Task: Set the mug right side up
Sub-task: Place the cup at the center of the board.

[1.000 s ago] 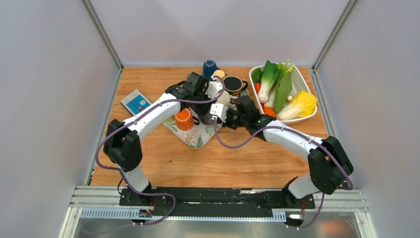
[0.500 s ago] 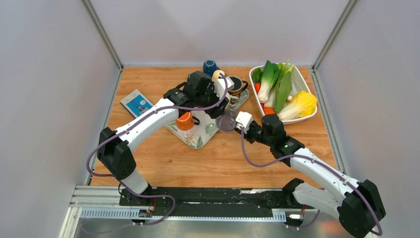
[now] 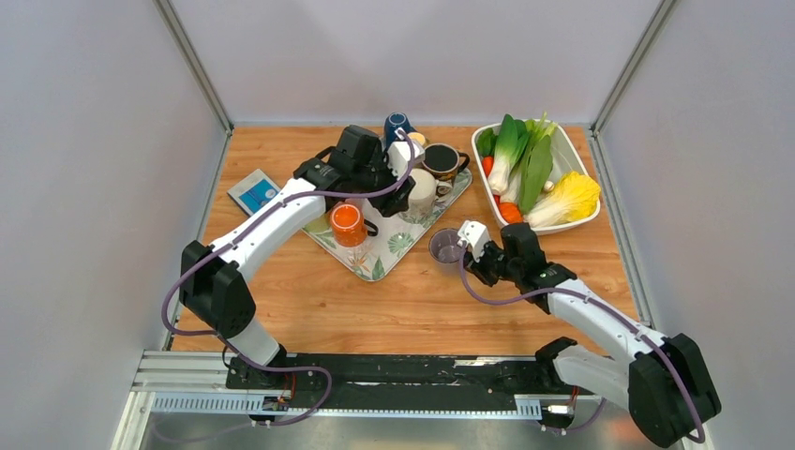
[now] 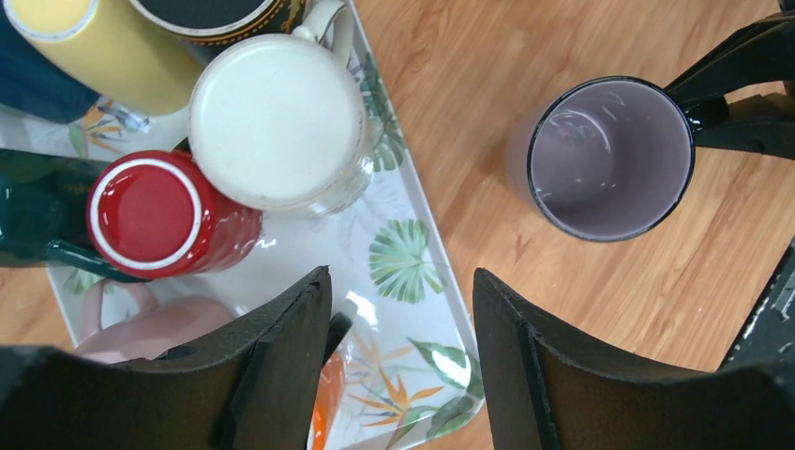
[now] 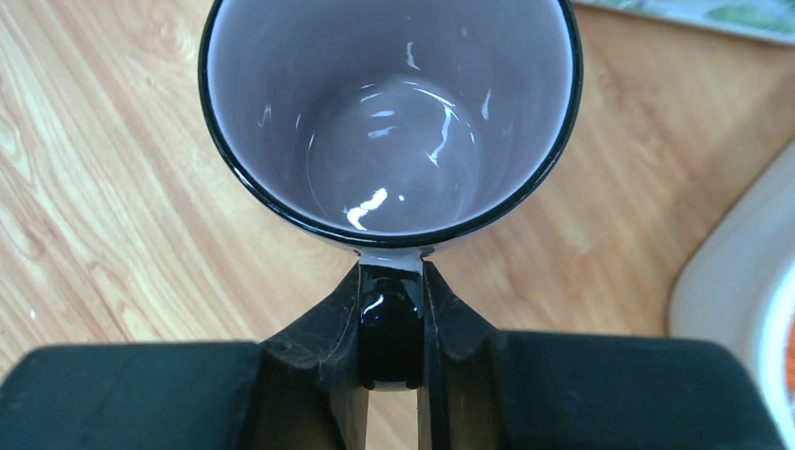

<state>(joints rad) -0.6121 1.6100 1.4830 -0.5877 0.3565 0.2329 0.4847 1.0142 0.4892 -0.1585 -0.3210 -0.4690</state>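
The lavender mug [image 3: 447,247] already has its opening up, so next my right gripper will lower it by its black handle onto the bare wood beside the tray, then release it.
The lavender mug [image 3: 447,247] with a black rim and black handle stands mouth up over the bare wood, just right of the tray's near corner. I cannot tell whether its base touches the table. In the right wrist view its empty inside [image 5: 389,112] faces the camera. My right gripper [image 3: 464,253] [image 5: 392,281] is shut on the mug's black handle. My left gripper [image 3: 408,194] [image 4: 401,281] hovers open over the leaf-patterned tray [image 3: 386,251], with nothing between its fingers. From the left wrist the mug [image 4: 609,155] shows at the upper right.
The tray [image 4: 300,244] carries an upside-down white mug [image 4: 277,122], a red one [image 4: 145,211], a yellow one [image 4: 103,42], an orange one [image 3: 347,223] and a dark upside-down mug [image 3: 441,161]. A white basin [image 3: 574,155] of vegetables sits back right. A blue booklet [image 3: 257,194] lies at left.
My right arm has drawn back from the tray with the mug, which now stands mouth up beside it. My left gripper has opened and pulled back over the tray.
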